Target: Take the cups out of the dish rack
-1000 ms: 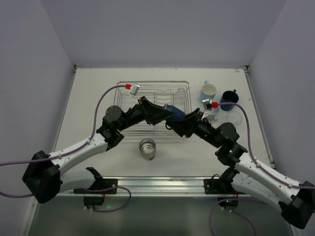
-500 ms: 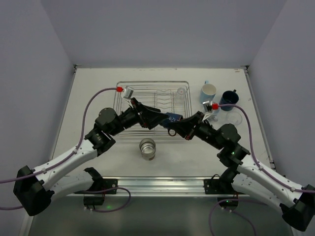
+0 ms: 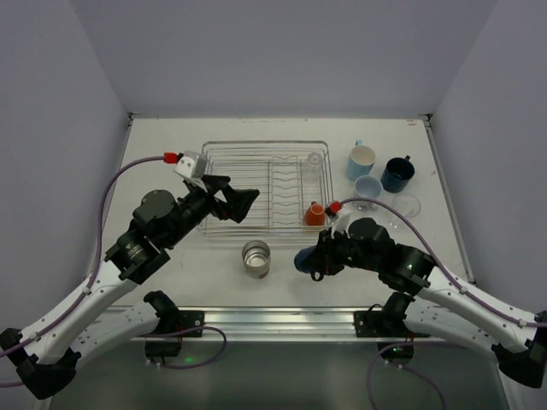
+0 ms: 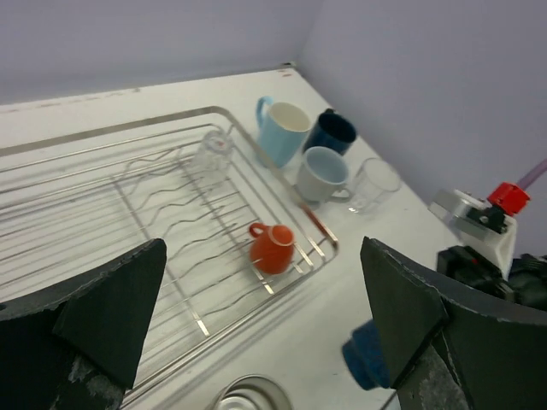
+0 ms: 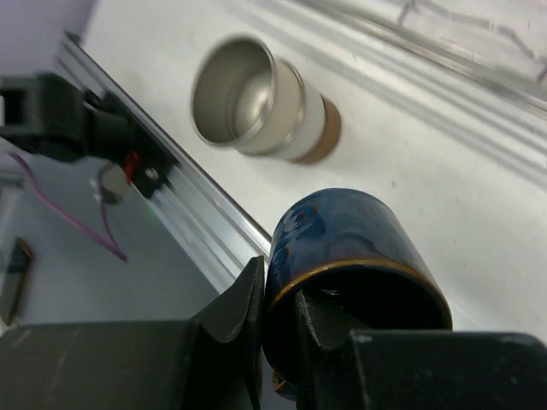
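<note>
My right gripper lowers toward the metallic cup next and releases the small dark blue cup on the tabletop beside it, because that patch is empty.
The dish rack [image 3: 244, 149] stands mid-table and holds a small orange cup [image 3: 314, 213] and a clear glass [image 3: 316, 159]. My right gripper [image 3: 319, 264] is shut on the wall of a small dark blue cup [image 3: 302, 259], one finger inside and one outside, just in front of the rack's right corner. In the right wrist view that cup [image 5: 359, 239] lies tilted in the right gripper [image 5: 278, 309]. My left gripper [image 3: 238, 202] is open and holds nothing over the rack's left half. In the left wrist view the left gripper [image 4: 261, 256] frames the orange cup [image 4: 272, 248].
A metallic cup [image 3: 255, 258] stands on the table in front of the rack. Right of the rack are a light blue mug [image 3: 361, 159], a navy mug [image 3: 397, 173], a small pale blue cup [image 3: 368, 187] and a clear glass [image 3: 407, 205]. The table's metal front rail [image 3: 273, 318] runs near.
The left gripper opened, let go of the dark blue cup and drew back to the left. The right gripper closed on that cup and carried it off the rack toward the front.
</note>
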Robot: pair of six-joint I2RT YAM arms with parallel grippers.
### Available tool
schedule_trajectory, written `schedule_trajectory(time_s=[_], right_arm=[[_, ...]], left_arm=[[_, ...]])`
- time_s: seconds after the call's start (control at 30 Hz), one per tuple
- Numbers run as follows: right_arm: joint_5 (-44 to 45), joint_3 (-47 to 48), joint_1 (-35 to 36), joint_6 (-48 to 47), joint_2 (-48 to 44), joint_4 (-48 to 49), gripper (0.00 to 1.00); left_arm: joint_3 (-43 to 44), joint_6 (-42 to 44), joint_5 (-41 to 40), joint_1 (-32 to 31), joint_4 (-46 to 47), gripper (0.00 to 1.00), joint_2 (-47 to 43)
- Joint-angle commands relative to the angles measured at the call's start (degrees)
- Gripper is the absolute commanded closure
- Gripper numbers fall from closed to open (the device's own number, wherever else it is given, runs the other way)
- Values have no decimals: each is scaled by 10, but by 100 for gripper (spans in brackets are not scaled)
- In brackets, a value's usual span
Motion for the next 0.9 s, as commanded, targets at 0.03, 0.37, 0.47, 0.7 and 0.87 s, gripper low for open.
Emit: schedule_trajectory(time_s=[0.03,0.37,0.47,0.7,0.87], right_arm=[[78,65,62,-15,70,-137,100],[192,145,122,-16,277,-151,100],[212,168,134,-15,330,-144,100],[240,215,165,-6,425,-110,100],[265,215,175,13,463,-93,98]], left_arm=[[5,90,-114,1,-88,0,-33],[-6,129,-200,1,-142,0,-73],[-20,129,-203,1,-134,0,-81],[-29,128,-198,1,-128,0,-87],[-32,128,-200,1,-125,0,-94]])
